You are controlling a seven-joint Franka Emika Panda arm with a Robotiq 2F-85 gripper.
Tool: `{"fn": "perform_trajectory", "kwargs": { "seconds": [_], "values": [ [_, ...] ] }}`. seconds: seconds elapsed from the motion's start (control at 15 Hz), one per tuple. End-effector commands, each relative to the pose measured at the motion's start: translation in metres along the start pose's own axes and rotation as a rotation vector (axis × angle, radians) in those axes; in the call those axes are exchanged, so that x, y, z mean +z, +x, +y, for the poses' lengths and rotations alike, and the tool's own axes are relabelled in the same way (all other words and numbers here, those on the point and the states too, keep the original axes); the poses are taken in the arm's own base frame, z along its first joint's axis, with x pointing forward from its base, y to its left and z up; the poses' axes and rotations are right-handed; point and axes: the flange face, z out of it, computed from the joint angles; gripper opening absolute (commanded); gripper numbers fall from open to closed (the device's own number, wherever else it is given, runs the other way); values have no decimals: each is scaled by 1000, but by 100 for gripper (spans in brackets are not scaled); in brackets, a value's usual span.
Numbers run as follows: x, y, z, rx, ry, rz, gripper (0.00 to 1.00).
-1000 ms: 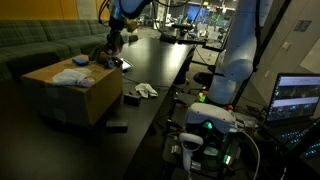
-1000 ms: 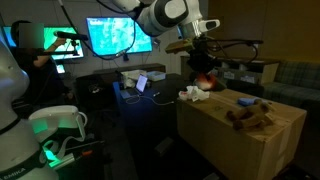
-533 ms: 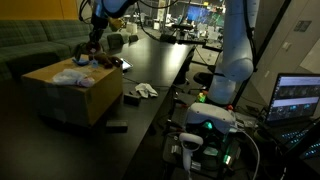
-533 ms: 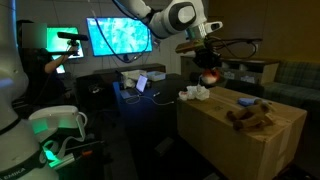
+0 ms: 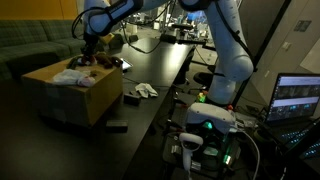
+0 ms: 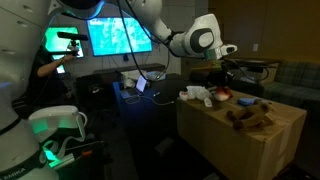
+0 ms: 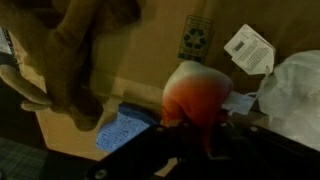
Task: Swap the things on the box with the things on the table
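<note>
The bare cardboard beside the brown plush toy (image 6: 250, 116) is free, so I need to open my gripper next and let go of the orange-red object there.
The tan cardboard box (image 5: 62, 92) (image 6: 250, 140) stands beside the black table (image 5: 165, 65). My gripper (image 5: 85, 56) (image 6: 224, 88) (image 7: 196, 128) hangs low over the box top and is shut on a round orange-red object (image 7: 196, 90) (image 6: 222, 96). On the box top lie a brown plush toy (image 7: 78, 50) (image 6: 250, 116), a blue cloth (image 7: 124, 132) (image 6: 245, 101) and a white cloth (image 7: 296, 90) (image 5: 70, 76). The wrist view shows the red object just above or touching the cardboard. A white item (image 5: 146, 91) lies on the table.
A green sofa (image 5: 30, 45) runs behind the box. The table's far end carries cables and devices (image 5: 178, 36). A lit laptop (image 5: 296, 100) and a glowing green unit (image 5: 210, 125) stand near the table's front edge. Monitors (image 6: 118, 36) glow behind.
The arm has moved across above the box and come down, carrying the orange-red object with it. The jaws have stayed shut.
</note>
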Motion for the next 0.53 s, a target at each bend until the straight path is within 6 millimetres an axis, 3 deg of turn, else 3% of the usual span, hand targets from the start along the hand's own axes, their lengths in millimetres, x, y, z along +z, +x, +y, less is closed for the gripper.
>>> {"fn": "perform_trajectory", "kwargs": {
  "seconds": [0.0, 0.07, 0.13, 0.47],
  "values": [
    [16, 13, 22, 15, -29, -33, 4],
    [16, 14, 26, 19, -31, -45, 4],
    [20, 13, 28, 26, -38, -51, 32],
    [-2, 24, 29, 26, -68, -38, 70]
  ]
}}
